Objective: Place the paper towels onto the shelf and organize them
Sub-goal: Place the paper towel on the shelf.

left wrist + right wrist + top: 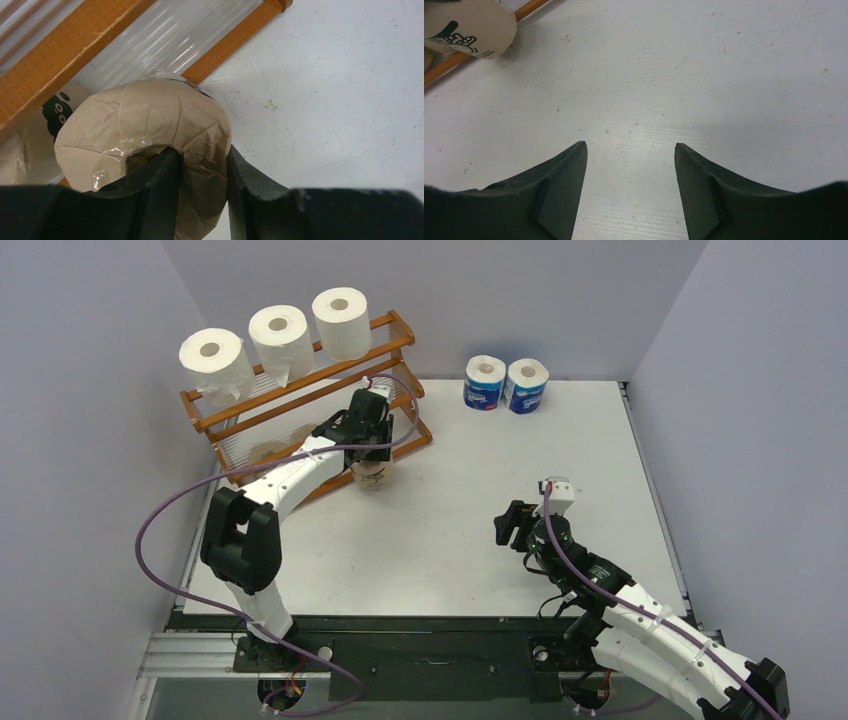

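Observation:
My left gripper will next move outward and slide the roll onto the shelf's bottom level (360, 447) (131, 61) beside the second brown roll, because the roll still sticks out past the shelf's front bar.
Three white paper towels (276, 335) stand on the top tier of the orange-brown shelf (395, 335). My left gripper (368, 453) is shut on a brown-wrapped roll (145, 120) just in front of the shelf's bottom tier, one finger inside the core and the other outside the wall. In the top view this roll (371, 476) stands by the shelf's right end. A second brown roll (27, 145) with black print lies inside the shelf (65, 55). Two blue-and-white rolls (505, 385) stand at the back of the table. My right gripper (515, 525) hovers open over bare table, nothing between its fingers (569, 170).
Grey walls close in the table (600, 490) on the left, back and right. The right wrist view shows the held brown roll (471, 25) and a shelf rail (444, 70) at its top left corner. The left arm's purple cable (150, 530) loops out to the left.

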`<state>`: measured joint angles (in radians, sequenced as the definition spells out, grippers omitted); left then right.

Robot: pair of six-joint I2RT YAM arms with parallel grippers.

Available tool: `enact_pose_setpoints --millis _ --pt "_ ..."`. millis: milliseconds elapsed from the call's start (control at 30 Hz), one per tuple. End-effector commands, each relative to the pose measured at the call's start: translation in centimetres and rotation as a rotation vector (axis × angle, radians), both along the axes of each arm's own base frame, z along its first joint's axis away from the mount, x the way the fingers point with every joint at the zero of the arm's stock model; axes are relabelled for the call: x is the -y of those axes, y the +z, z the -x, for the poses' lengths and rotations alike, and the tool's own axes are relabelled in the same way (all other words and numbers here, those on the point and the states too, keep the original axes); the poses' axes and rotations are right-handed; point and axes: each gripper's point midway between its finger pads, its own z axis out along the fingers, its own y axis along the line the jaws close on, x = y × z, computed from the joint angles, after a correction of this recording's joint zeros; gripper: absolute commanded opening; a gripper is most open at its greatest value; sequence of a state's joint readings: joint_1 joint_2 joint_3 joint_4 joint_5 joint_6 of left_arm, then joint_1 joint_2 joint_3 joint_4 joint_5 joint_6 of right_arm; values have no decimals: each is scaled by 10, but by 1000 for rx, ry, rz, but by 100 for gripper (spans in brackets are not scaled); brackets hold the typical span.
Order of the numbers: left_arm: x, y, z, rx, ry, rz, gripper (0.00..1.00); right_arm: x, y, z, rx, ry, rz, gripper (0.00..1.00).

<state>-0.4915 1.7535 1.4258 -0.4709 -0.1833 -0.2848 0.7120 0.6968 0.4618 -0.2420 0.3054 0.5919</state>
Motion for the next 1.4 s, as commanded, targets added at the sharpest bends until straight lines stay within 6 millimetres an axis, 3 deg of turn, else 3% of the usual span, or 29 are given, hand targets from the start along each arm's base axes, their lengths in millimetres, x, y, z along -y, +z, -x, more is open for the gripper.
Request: enact_pose_setpoints --millis 0,1000,1200,1367 --pt "5 34 -29 104 16 66 25 2 5 -1 13 -7 -11 60" --pt "-24 32 -65 153 107 -23 27 6 3 -1 18 -24 -2 60" --pt "-28 28 -68 151 122 -53 30 6 2 -1 16 -22 0 60" --pt "-27 26 -67 143 118 -46 39 7 3 0 19 -24 -2 60"
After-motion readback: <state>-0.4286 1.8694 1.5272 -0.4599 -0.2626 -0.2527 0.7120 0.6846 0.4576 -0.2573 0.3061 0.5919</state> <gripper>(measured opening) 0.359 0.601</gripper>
